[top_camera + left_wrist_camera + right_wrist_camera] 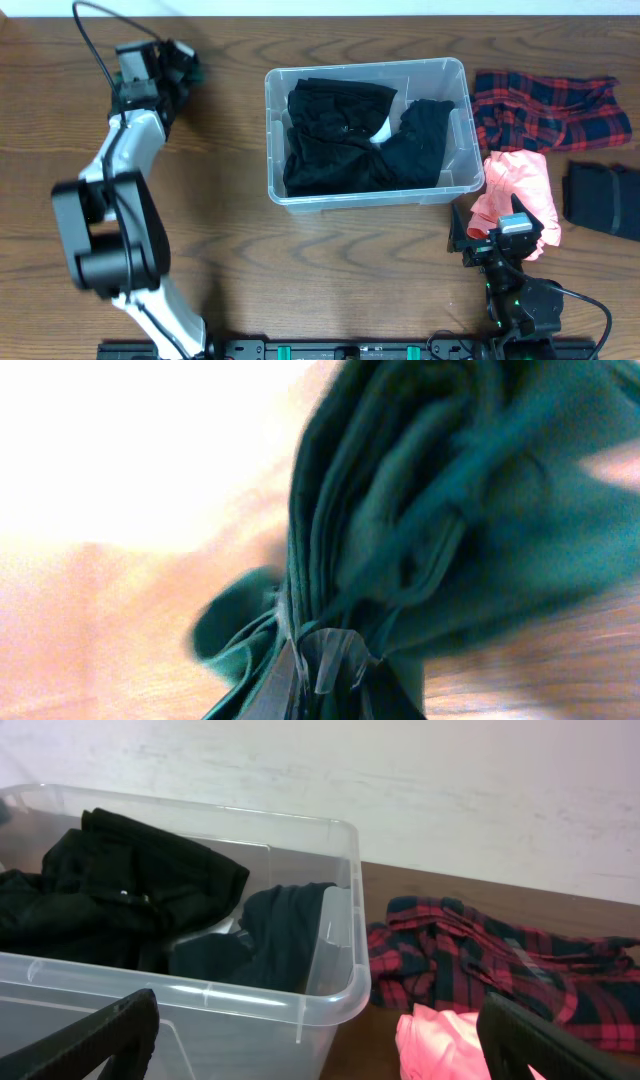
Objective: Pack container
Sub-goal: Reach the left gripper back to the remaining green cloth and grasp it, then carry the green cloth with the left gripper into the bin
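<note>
The folded dark green garment (420, 510) is still outside the container, so the robot's left gripper will next lift it over the container's rim and then lower it onto the black garments.
The clear plastic container (372, 196) stands mid-table and holds black garments (340, 135). My left gripper (178, 66) is at the far left back of the table, shut on a folded dark green garment (420, 510) that fills the left wrist view. My right gripper (494, 236) is open and empty, low over the table just right of the container's front right corner (345, 985). A pink garment (518, 188) lies beside it and also shows in the right wrist view (445, 1045).
A red and black plaid garment (545, 105) lies right of the container and also shows in the right wrist view (480, 955). A folded black garment (603, 200) lies at the right edge. A white wall (400, 790) rises behind the table.
</note>
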`<state>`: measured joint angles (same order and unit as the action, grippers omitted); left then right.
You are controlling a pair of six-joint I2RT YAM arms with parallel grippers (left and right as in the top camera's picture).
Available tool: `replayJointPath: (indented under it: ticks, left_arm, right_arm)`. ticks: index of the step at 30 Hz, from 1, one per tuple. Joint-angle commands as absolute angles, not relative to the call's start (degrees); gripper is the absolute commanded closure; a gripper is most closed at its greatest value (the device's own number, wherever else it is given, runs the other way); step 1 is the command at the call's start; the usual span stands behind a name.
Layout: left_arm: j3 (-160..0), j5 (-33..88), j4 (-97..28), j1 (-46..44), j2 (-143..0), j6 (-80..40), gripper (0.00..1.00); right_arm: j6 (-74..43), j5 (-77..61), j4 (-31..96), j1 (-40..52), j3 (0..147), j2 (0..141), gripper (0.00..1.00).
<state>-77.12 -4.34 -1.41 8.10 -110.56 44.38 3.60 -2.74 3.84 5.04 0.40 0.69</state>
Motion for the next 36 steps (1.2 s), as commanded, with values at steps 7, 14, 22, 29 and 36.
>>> replayJointPath:
  ticks: [7,14,22,29,36]
  left_arm:
    - [-77.38,-4.03,-13.78,-7.14,-90.67,42.54,0.94]
    - [-77.38,-3.88,-17.10,-21.56,-85.45,42.63,0.94]
    - [-77.14,-3.88,-18.11,-28.86,-85.84,42.57,0.94]
    - [-76.95,-3.62,-18.92,-28.97,-87.85,42.35,0.94]
    - [-76.95,-1.02,-19.20,-28.95,-91.90,42.37,0.94]
  right_arm:
    - [3.92,-2.37,4.08,4.51,0.32,0.43,0.01]
    - [3.92,-2.37,4.08,4.51,0.32,0.43,0.01]
    - [3.92,-2.37,4.08,4.51,0.32,0.43,0.01]
    - [3.92,-2.37,4.08,4.51,0.32,0.43,0.01]
    - [3.92,-2.37,4.08,4.51,0.32,0.43,0.01]
